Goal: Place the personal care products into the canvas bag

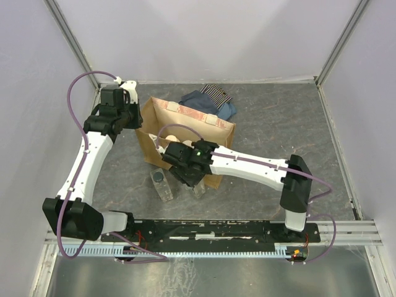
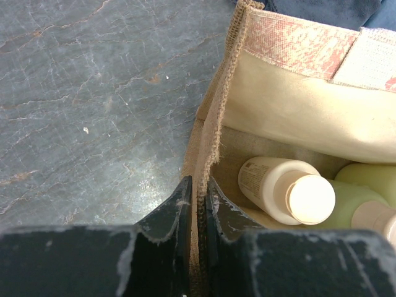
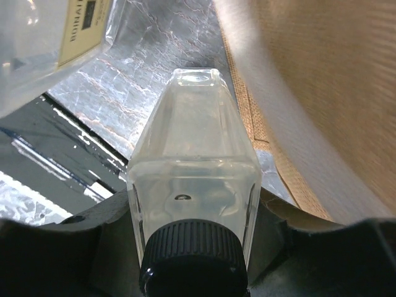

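Note:
The right gripper will rise, move outward over the bag's front side, then go down beside the bag's far inner side (image 1: 193,132) and let go, because the front side stands before the bottle.
The tan canvas bag (image 1: 153,143) stands open at the table's middle. My left gripper (image 1: 136,116) is shut on the bag's left rim; the wrist view shows the burlap edge (image 2: 213,133) pinched at the left gripper (image 2: 198,184). Inside lie a pale bottle with a whitish top (image 2: 272,182) and a yellow-green bottle (image 2: 362,189). My right gripper (image 1: 190,173) is shut on a clear rectangular bottle (image 3: 193,124) with a dark cap (image 3: 192,257), low by the bag's front wall (image 3: 322,93). A second clear bottle (image 1: 163,185) stands on the table in front of the bag and also shows in the right wrist view (image 3: 49,31).
A striped and blue folded cloth (image 1: 207,100) lies behind the bag. The black base rail (image 1: 210,230) runs along the near edge. White walls enclose the table on three sides.

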Available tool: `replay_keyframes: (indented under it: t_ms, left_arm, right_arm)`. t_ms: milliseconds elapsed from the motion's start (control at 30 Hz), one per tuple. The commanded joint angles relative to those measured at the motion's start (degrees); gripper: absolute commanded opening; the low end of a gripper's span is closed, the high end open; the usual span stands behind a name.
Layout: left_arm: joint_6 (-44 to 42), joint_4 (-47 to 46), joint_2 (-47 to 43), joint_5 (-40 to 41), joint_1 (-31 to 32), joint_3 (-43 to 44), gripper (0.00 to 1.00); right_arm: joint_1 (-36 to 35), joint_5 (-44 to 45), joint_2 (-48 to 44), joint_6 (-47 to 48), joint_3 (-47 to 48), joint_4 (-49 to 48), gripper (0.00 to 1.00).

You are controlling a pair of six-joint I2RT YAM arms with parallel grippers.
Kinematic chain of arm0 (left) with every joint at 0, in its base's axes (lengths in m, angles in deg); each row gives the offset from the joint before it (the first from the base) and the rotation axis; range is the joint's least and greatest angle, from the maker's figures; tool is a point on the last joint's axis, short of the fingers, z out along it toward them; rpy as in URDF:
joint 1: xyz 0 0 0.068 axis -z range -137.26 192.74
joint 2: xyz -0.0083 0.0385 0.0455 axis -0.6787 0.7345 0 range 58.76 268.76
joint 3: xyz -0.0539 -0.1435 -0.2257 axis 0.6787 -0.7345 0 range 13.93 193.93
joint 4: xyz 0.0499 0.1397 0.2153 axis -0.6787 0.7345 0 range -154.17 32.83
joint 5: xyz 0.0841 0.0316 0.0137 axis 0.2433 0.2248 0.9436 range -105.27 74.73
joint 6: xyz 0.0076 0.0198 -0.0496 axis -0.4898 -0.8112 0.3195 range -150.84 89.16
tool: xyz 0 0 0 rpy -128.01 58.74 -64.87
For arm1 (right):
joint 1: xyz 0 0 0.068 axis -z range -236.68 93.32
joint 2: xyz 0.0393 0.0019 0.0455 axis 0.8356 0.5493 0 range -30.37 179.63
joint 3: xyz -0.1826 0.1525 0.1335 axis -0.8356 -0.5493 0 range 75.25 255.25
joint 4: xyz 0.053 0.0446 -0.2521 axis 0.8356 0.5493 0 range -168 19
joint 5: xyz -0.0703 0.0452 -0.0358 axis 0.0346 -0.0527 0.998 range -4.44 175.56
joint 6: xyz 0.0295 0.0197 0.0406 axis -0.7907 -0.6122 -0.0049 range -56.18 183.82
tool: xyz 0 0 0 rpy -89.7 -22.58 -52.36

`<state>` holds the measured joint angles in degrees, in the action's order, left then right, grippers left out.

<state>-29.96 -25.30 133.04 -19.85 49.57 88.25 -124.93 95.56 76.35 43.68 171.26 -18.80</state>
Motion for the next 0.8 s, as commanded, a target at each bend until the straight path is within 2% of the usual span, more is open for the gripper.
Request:
replay_keyframes:
  t_ms: [0,233,433,600,767]
  left_arm:
    - [-1.41,-2.11,-0.09,0.01,-0.12,1.79,0.17]
    - [-1.72,-2.57,-0.19,0.28,-0.11,1.28,0.17]
    - [-1.76,-2.63,-0.43,0.44,-0.08,0.93,0.17]
    - [-1.79,-3.2,-0.86,-0.71,-0.09,0.45,0.17]
    - [-1.82,-3.43,-1.24,-0.32,-0.13,-0.24,0.17]
  right_arm:
    - [0.14,0.25,-9.91,2.32,10.64,2.45,0.01]
    - [2.34,-10.48,-15.47,4.67,18.21,1.75,0.0]
    - [8.21,-21.66,-15.99,3.96,21.57,-5.14,0.0]
    - [13.2,-27.87,-12.82,4.04,27.8,-10.9,0.0]
    - [19.18,-32.0,-5.6,4.6,36.82,-14.09,0.0]
